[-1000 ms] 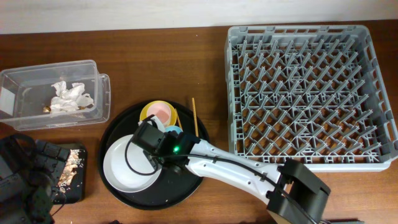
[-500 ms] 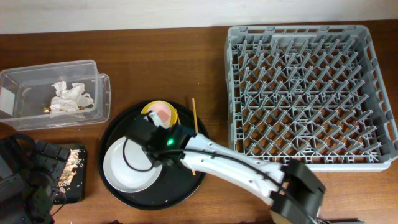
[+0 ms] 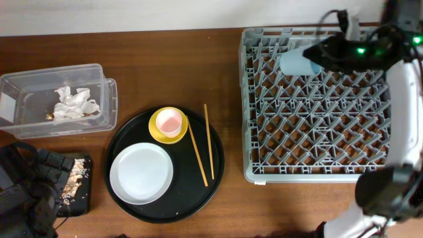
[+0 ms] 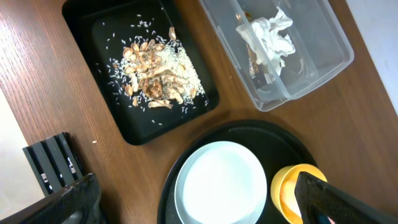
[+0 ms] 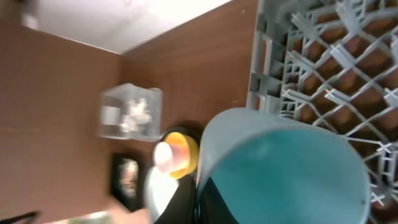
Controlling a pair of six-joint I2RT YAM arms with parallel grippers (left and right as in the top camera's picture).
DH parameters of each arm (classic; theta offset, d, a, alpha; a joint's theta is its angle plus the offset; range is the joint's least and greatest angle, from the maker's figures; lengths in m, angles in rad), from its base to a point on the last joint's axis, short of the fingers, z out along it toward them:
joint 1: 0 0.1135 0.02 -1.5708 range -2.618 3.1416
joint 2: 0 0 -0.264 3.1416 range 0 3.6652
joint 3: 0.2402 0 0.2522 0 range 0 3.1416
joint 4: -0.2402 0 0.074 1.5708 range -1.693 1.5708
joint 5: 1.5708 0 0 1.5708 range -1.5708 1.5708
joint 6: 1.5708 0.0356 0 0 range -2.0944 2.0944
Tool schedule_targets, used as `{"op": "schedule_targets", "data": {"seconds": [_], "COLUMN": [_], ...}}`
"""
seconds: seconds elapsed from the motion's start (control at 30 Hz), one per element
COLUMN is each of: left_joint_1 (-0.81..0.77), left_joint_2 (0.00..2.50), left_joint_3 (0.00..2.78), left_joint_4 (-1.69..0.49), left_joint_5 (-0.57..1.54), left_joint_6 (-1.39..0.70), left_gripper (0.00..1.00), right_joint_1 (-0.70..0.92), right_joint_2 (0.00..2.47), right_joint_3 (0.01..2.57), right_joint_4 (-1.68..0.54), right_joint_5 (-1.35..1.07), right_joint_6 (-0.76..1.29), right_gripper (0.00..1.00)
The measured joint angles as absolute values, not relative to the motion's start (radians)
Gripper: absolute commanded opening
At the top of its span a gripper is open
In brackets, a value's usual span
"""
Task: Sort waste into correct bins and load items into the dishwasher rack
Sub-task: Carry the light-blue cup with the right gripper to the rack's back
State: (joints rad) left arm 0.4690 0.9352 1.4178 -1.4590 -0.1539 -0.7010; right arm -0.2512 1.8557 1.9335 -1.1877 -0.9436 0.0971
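Note:
I need to bring the light-blue cup down with my right gripper into the grey rack, shifting to the right in the overhead view, since the cup still hangs above the rack's empty wires.
My right gripper is shut on the rim of the light-blue cup and holds it on its side over the far left part of the grey dishwasher rack. In the right wrist view the cup fills the lower middle and right of the frame, pinched by the gripper. The plate, the yellow bowl with the pink cup inside it, and two chopsticks lie on the round black tray. My left gripper is open and empty, at the front left by the flat black tray.
The clear box at the left holds white tissue. The flat black tray holds tan food scraps. The round black tray sits between the clear box and flat black tray on the left and the rack.
My right arm has left the round tray with the light-blue cup in its grip and swung right and back to the rack's far side. The left arm has not moved.

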Motion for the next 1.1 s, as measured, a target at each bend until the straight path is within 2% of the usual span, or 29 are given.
{"op": "schedule_targets", "data": {"seconds": [0.17,0.23,0.47,0.63,0.7,0.77,0.97,1.1], "left_joint_1": [0.469,0.469,0.469,0.469,0.469,0.469,0.469,0.469], "left_joint_2": [0.935,0.935,0.935,0.935,0.935,0.935,0.935,0.935], "left_joint_3": [1.418,1.418,1.418,1.418,1.418,1.418,1.418,1.418], "left_joint_4": [-1.458,-1.459,-1.458,-1.459,-1.458,-1.458,-1.458,-1.459], "left_joint_5": [-0.154,-0.154,-0.154,-0.154,-0.154,-0.154,-0.154,-0.154], "left_joint_6": [-0.701,-0.701,-0.701,-0.701,-0.701,-0.701,-0.701,-0.701], "left_gripper": [1.00,0.99,0.99,0.99,1.00,0.99,0.99,1.00], "right_joint_1": [-0.356,-0.360,-0.439,-0.485,-0.485,-0.485,-0.469,-0.393], "right_joint_2": [2.160,2.239,2.284,2.284,2.284,2.280,2.279,2.279], "right_joint_3": [1.907,1.903,1.900,1.900,1.901,1.902,1.900,1.900], "right_joint_4": [-1.185,-1.186,-1.197,-1.205,-1.214,-1.224,-1.231,-1.223], "right_joint_5": [-1.382,-1.440,-1.295,-1.274,-1.245,-1.235,-1.458,-1.448], "right_joint_6": [0.010,-0.005,-0.007,-0.009,-0.003,-0.003,-0.017,-0.014], "right_gripper": [0.04,0.04,0.06,0.16,0.15,0.09,0.09,0.09]}}
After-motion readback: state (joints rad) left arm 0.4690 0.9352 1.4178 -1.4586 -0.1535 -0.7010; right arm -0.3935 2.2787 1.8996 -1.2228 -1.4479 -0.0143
